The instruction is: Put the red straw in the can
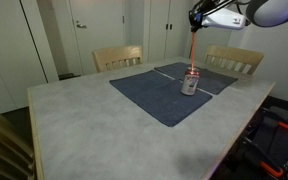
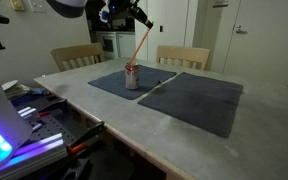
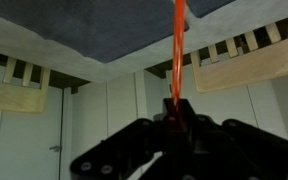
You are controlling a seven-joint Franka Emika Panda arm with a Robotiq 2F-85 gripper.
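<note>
I will lower my gripper a little toward the top of the can (image 1: 190, 84) standing below it and let go of the red straw (image 1: 194, 50), because the straw's lower end already reaches the can.
The red straw (image 1: 194, 50) hangs from my gripper (image 1: 196, 22) high above the table, and its lower end reaches the top of the can (image 1: 190, 84). The can is silver with a red label and stands upright on a dark mat. In an exterior view the straw (image 2: 142, 46) slants down from my gripper (image 2: 130, 16) to the can (image 2: 132, 77). In the wrist view the straw (image 3: 176, 50) runs away from my shut jaws (image 3: 174, 112); the can is hidden there.
Two dark grey mats (image 2: 199, 98) lie on the pale table (image 1: 94, 125). Two wooden chairs (image 1: 118, 57) stand at the far side. Equipment with cables (image 2: 29, 115) sits beside the table edge.
</note>
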